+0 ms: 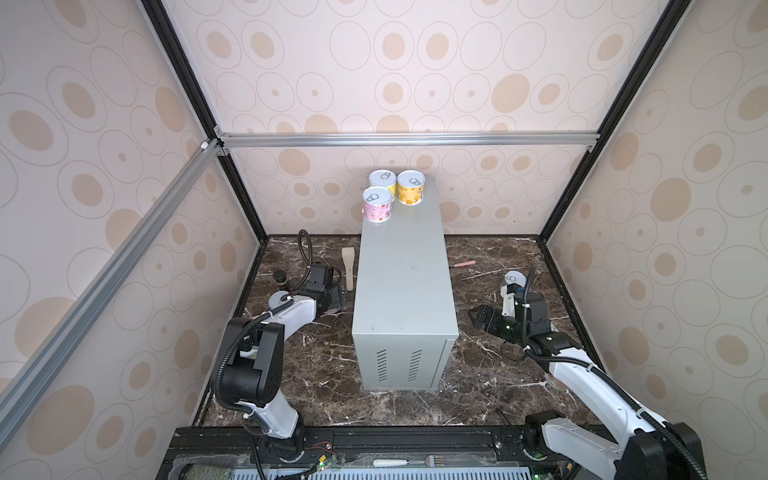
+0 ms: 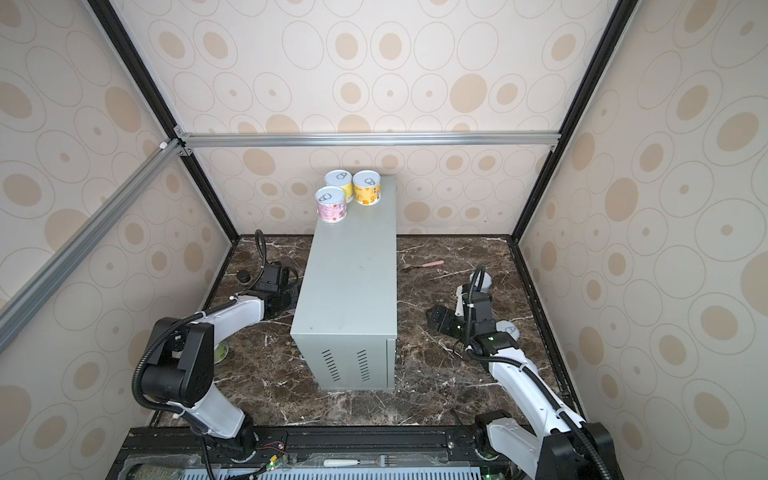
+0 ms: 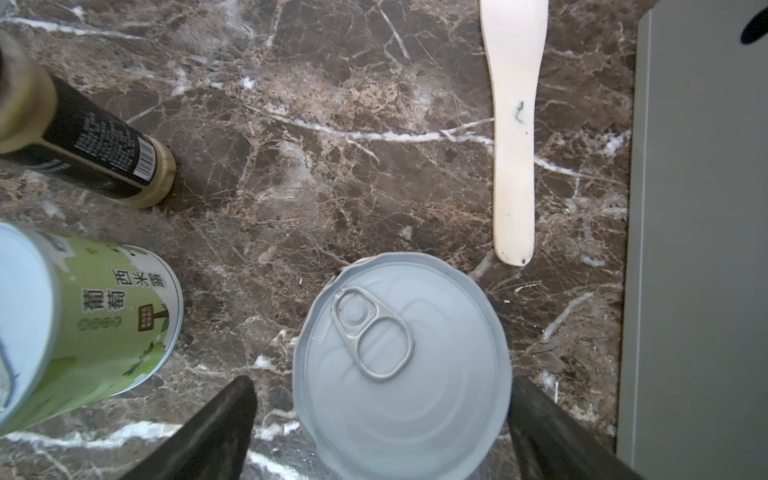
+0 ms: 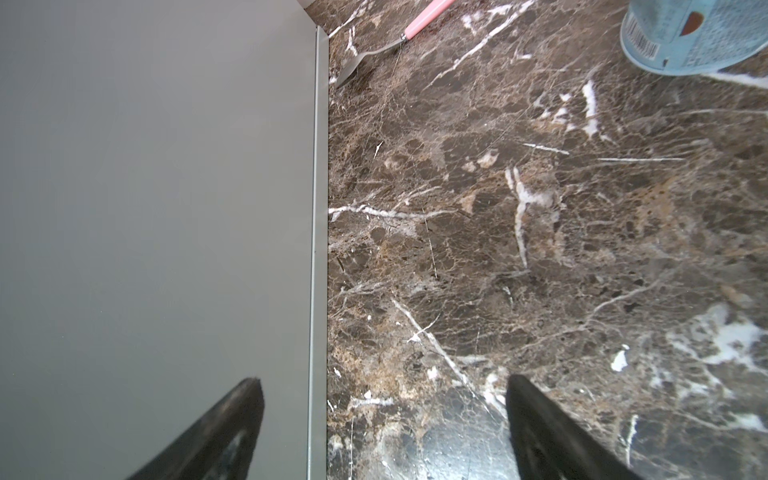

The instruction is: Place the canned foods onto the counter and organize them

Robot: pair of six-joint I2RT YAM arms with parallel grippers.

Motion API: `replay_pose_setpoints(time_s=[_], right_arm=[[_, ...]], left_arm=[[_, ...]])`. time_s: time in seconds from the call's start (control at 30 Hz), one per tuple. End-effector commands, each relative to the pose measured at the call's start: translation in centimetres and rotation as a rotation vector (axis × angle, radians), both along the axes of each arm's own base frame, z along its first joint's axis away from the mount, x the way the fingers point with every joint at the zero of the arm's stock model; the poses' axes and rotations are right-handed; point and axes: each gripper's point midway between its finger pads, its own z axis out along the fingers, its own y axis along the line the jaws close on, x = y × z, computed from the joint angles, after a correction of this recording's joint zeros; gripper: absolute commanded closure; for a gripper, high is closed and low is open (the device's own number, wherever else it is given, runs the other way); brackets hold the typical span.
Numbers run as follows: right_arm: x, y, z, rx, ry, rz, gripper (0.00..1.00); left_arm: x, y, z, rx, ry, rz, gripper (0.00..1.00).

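Observation:
My left gripper will next lower its open fingers past the lid's rim and close on the sides of the silver-lidded can (image 3: 401, 365). The can stands just below, between the fingers.
The counter (image 1: 401, 274) is a tall grey metal box in the middle of both top views. On the far end of its top stand three cans: a pink one (image 1: 377, 204), a yellow one (image 1: 410, 188) and a third (image 1: 382, 180) behind them. My left gripper (image 3: 382, 380) is low beside the counter's left side, open. A silver-lidded can (image 3: 401, 365) stands between its fingers, with a gap at one finger. A green can (image 3: 104, 328) stands beside it. My right gripper (image 4: 384, 379) hangs open and empty over the marble by the counter's right side. A light blue can (image 4: 698, 37) stands further off.
A dark-labelled bottle (image 3: 83, 145) and a wooden spatula (image 3: 515, 137) lie near the left gripper. A pink-handled spoon (image 4: 399, 37) rests by the counter's right side. Another can lid (image 1: 513, 277) shows behind the right arm. Patterned walls close in the dark marble floor (image 1: 478, 374).

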Motion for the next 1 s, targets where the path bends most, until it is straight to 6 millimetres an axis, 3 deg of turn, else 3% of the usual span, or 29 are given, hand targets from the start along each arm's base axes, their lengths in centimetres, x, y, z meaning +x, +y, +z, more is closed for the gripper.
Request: replay_pose_setpoints(time_s=[0.0,0.2,0.63,0.97], right_arm=[[-0.2,0.0,0.3,0.005,-0.020,0.005,0.07],[-0.4,0.1,0.2,0.005,-0.018,0.011,0.07],[0.1,0.5,-0.7,0.022,-0.002,0.023,0.07],[0.3,0.9,-1.2,0.039,0.008,0.034,0.07]], left_arm=[[0.6,0.0,1.1,-0.027,-0.055,0.006,0.02],[0.9,-0.4,0.6,-0.051,-0.066,0.003,0.01],[1.7,0.2,-3.0,-0.001,0.003,0.032,0.05],[2.2,0.8,-2.8,0.015,-0.072,0.058,0.08]])
